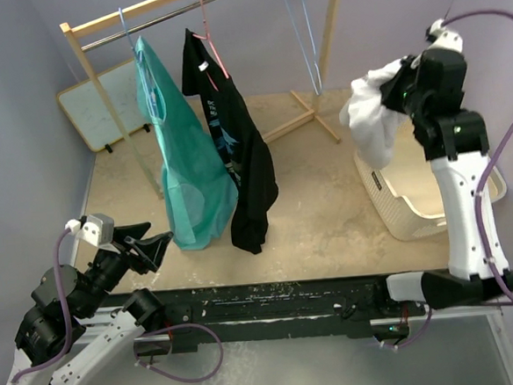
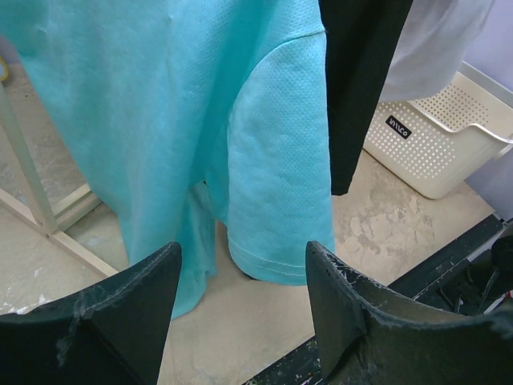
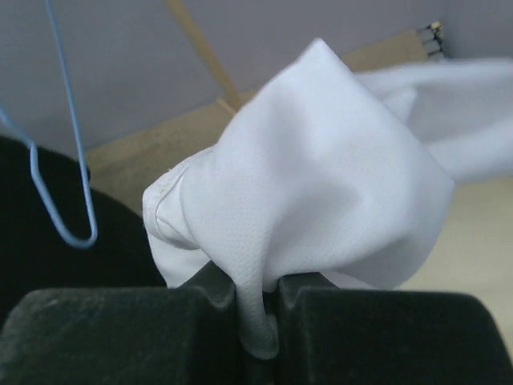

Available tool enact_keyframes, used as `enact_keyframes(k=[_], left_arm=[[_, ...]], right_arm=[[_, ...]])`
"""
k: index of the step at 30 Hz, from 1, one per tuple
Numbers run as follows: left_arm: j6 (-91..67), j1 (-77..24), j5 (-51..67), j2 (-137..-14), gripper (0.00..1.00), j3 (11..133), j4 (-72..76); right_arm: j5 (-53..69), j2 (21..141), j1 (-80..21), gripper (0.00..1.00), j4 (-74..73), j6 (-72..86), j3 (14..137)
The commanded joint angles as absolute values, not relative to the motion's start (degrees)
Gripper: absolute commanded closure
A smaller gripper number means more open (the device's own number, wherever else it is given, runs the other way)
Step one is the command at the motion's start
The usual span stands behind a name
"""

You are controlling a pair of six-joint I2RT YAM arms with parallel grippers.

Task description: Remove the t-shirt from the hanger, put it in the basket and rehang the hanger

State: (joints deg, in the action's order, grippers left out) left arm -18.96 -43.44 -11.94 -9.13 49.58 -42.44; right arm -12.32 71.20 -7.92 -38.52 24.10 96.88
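Note:
The white t-shirt [image 1: 370,118] hangs partly past the basket's rim, so my right gripper will next swing away from the blue hanger, go down over the basket's opening and open.
A white t-shirt [image 1: 370,118] [image 3: 321,176] hangs bunched from my right gripper [image 1: 399,90] [image 3: 260,289], which is shut on a fold of its cloth, raised above the white basket [image 1: 399,209]. An empty blue hanger [image 1: 309,39] [image 3: 78,243] hangs on the rail to the left of it. A teal t-shirt [image 1: 190,179] [image 2: 200,120] and a black t-shirt [image 1: 245,158] [image 2: 357,80] hang on hangers from the rail. My left gripper [image 1: 159,243] [image 2: 240,265] is open, low and just short of the teal shirt's hem, holding nothing.
The wooden clothes rack [image 1: 165,18] spans the back, its feet on the tan floor. A whiteboard [image 1: 100,102] leans at the back left. The perforated basket [image 2: 449,136] stands at the right, beside my right arm. Purple walls close in both sides.

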Motion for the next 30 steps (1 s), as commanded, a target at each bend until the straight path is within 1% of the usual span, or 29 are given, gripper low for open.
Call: enact_keyframes(k=[1, 5, 8, 10, 14, 18, 23, 27, 30], left_arm=[[-19.3, -43.1, -11.8, -9.4, 0.34, 49.5, -40.0], [-19.6, -43.1, -12.6, -8.6, 0.34, 49.5, -40.3], [-19.7, -43.0, -12.9, -8.5, 0.34, 49.5, -40.3], [-19.7, -43.1, -12.9, -8.6, 0.34, 49.5, -40.4], [-19.5, -43.1, -12.9, -8.7, 0.34, 49.5, -40.3], [-19.3, -43.1, -12.6, -8.8, 0.34, 49.5, -40.2], [-19.4, -43.1, -12.9, -8.0, 0.34, 49.5, -40.2], [-19.6, -43.1, -13.5, -7.6, 0.34, 49.5, -40.5], [-19.7, -43.1, -13.7, -7.0, 0.34, 49.6, -40.5]], right_arm=[[-7.7, 78.0, 0.8, 1.0, -42.9, 23.8, 111.9], [-4.1, 82.6, 11.1, 1.0, -43.8, 27.6, 115.4], [-3.4, 82.2, 15.5, 1.0, -42.8, 31.0, 111.0], [-4.7, 79.4, 16.8, 1.0, -40.3, 32.2, 105.7], [-12.4, 73.1, 17.1, 1.0, -36.3, 33.6, 95.7], [-15.2, 71.5, 19.1, 1.0, -34.0, 36.3, 89.8], [-14.5, 72.6, 23.8, 1.0, -34.4, 40.2, 86.9], [-17.6, 73.3, 25.7, 1.0, -36.9, 43.6, 87.0], [-15.7, 72.1, 26.3, 1.0, -34.7, 43.0, 85.0]])
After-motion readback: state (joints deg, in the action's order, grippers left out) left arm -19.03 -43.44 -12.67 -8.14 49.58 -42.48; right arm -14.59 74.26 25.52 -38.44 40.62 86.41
